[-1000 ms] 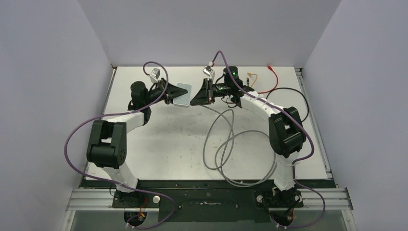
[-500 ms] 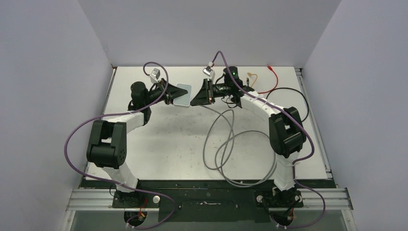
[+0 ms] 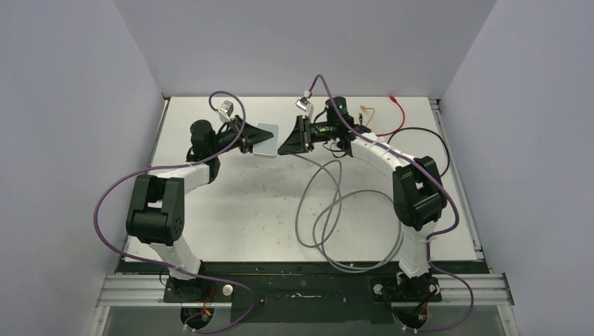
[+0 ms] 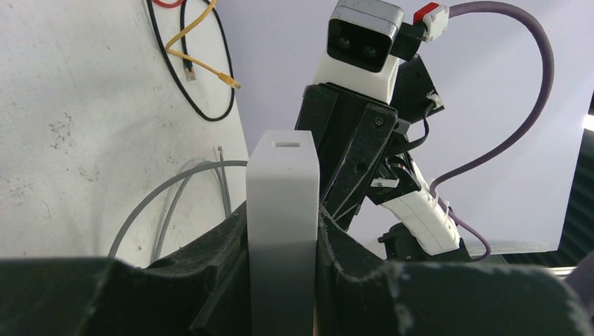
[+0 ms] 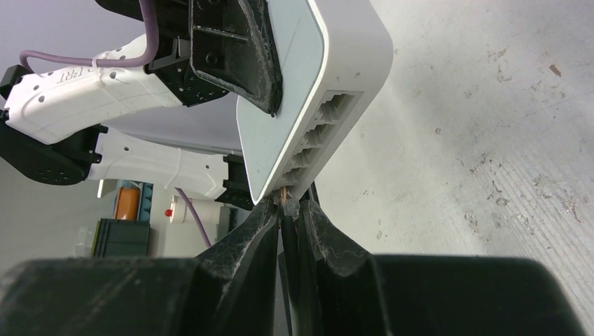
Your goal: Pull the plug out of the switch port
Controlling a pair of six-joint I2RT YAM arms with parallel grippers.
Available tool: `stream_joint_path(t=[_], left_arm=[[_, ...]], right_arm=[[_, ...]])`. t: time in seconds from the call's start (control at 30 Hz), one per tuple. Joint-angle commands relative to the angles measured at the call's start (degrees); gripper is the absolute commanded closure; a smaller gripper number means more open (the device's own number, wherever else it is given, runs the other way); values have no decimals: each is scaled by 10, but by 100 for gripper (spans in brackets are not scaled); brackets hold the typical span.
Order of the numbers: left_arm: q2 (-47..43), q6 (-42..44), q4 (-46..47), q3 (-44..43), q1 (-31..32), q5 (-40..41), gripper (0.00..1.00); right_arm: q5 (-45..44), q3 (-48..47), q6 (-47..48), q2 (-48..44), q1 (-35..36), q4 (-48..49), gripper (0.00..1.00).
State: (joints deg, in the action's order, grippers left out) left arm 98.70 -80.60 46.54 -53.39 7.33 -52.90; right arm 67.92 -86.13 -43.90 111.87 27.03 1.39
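My left gripper moves the switch back and down and releases it next, since bare tabletop, clear of the grey cable [image 3: 329, 210], lies there.
The switch [image 3: 266, 138], a flat light-grey box, is held off the table at the back centre by my left gripper [image 3: 249, 138], which is shut on its flat sides [image 4: 282, 210]. In the right wrist view its row of sockets [image 5: 319, 136] faces my right gripper [image 5: 288, 210]. That gripper is shut on a dark plug [image 5: 288, 207] at the end socket; copper contacts show right at the socket mouth. I cannot tell how deep the plug sits. The plug's grey cable [image 3: 329, 210] loops down over the table. In the top view the right gripper [image 3: 284, 143] meets the switch's right edge.
A yellow cable [image 3: 369, 112], a red cable [image 3: 396, 105] and a black cable [image 3: 420, 136] lie at the back right. Grey walls close in the table on three sides. The grey cable's loops cover the middle right of the table.
Almost nothing: both grippers keep their holds, and the right gripper may have shifted a hair to the right.
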Motion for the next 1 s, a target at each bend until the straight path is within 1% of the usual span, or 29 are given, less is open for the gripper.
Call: stream_joint_path(t=[0.0, 0.27, 0.7, 0.8, 0.97], left_arm=[[-43, -18, 54, -6, -38, 19, 100], [-51, -20, 56, -2, -47, 12, 100], [-45, -13, 45, 25, -46, 11, 100], [-44, 21, 2, 36, -42, 7, 100], [-39, 117, -130, 40, -25, 7, 100]], right_arm=[[-16, 13, 50, -35, -27, -72, 95], [-25, 9, 86, -32, -33, -115, 95], [-32, -16, 89, -38, -33, -117, 95], [-36, -28, 86, -39, -34, -117, 95], [-36, -42, 82, -37, -35, -115, 95]])
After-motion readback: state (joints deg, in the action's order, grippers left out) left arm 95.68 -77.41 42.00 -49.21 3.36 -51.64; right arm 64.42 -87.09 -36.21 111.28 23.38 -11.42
